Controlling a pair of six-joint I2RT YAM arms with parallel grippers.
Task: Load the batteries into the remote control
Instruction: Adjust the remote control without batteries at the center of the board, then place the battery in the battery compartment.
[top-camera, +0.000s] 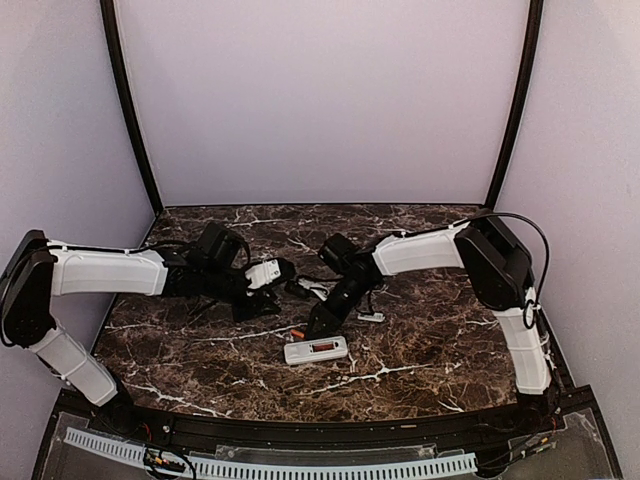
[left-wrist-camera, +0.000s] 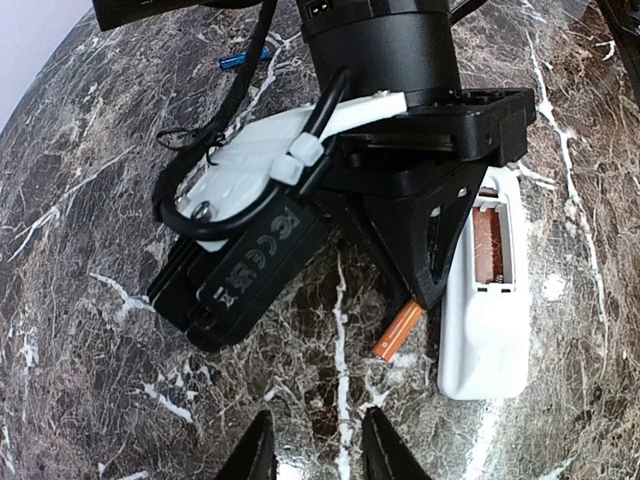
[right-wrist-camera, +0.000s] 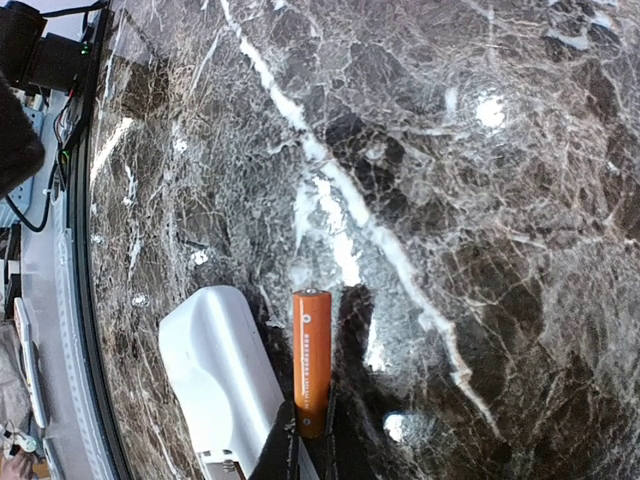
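Observation:
Next, my right gripper lifts over, turns the slanted battery along the remote and lowers it. The remote's open battery compartment (top-camera: 323, 347) lies to the gripper's right in the top view.
The white remote control (top-camera: 316, 350) lies back up near the table's front, its battery compartment (left-wrist-camera: 490, 240) open and reddish inside. My right gripper (top-camera: 314, 328) is shut on the orange battery (right-wrist-camera: 312, 355) by one end. It holds the battery low over the marble, just beside the remote's plain end (right-wrist-camera: 222, 365). The battery also shows in the left wrist view (left-wrist-camera: 400, 330). My left gripper (left-wrist-camera: 318, 455) is open and empty, a little short of the orange battery. The blue battery (left-wrist-camera: 243, 57) lies on the table behind the right arm.
A small flat white cover piece (top-camera: 371, 317) lies to the right of the right gripper. The table is dark veined marble (top-camera: 420, 350). Its front edge with a cable tray (right-wrist-camera: 60, 330) runs just past the remote.

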